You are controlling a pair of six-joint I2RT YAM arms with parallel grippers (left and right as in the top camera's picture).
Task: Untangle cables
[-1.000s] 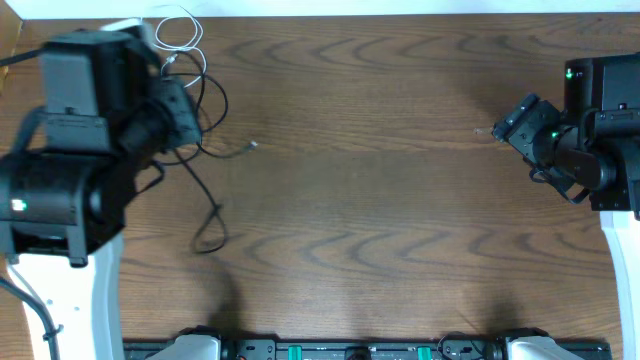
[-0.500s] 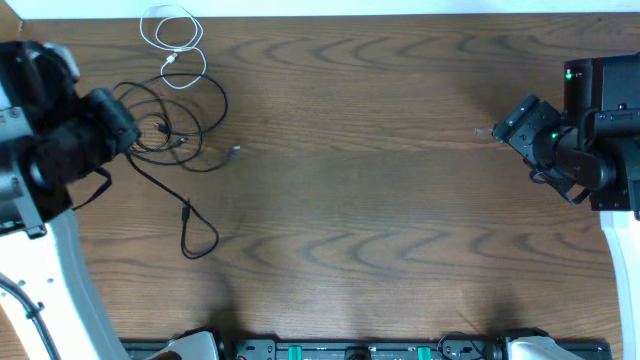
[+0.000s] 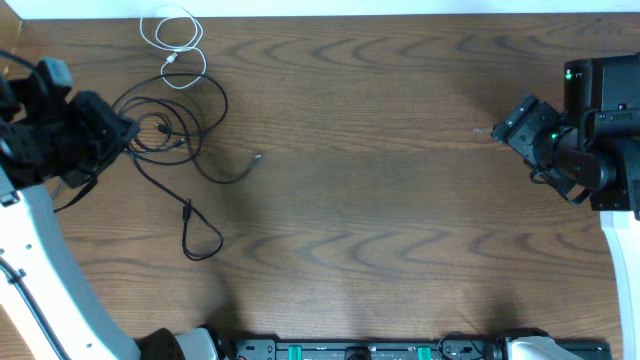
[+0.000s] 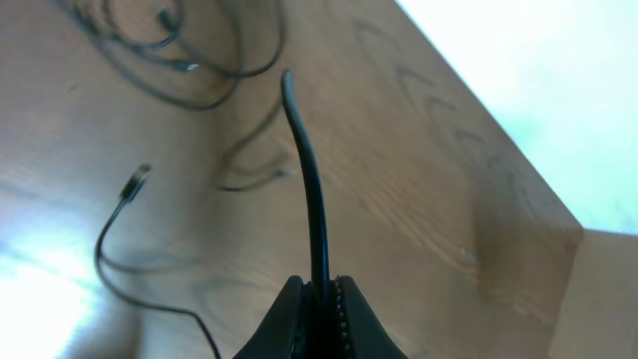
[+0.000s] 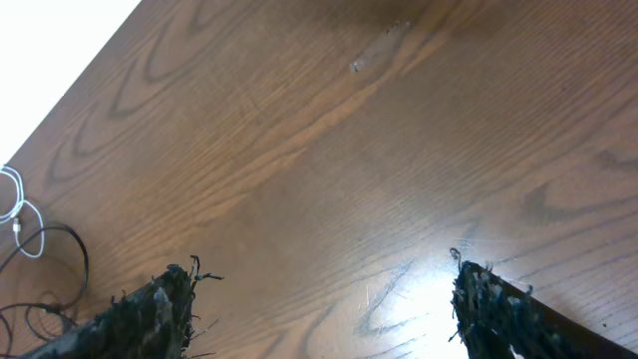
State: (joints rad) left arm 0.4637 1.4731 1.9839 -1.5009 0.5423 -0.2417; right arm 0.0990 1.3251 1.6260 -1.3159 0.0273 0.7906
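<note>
My left gripper draws away from the tangle next, to the left in the overhead view and back, then opens, since black loops overlap there.
A tangle of thin black cables (image 3: 170,135) lies at the table's far left, with a plug end (image 3: 257,158) trailing right and a loop (image 3: 200,240) toward the front. A short white cable (image 3: 172,35) is coiled at the back left, its end loop crossing a black cable of the tangle. My left gripper (image 3: 125,135) is at the tangle's left edge. In the left wrist view it (image 4: 321,289) is shut on a black cable (image 4: 309,179) that rises from the jaws. My right gripper (image 3: 505,125) is open and empty at the far right, its fingers (image 5: 319,299) spread above bare wood.
The table's back edge (image 3: 400,14) runs along the top. Both arm bases stand at the table's front edge. The white cable (image 5: 15,214) and some black cable (image 5: 50,289) show at the left of the right wrist view.
My left arm has drawn back to the left, off the tangle, with a black cable in its jaws. The black cables are more in view and the plug end has shifted slightly right. The right arm is still.
</note>
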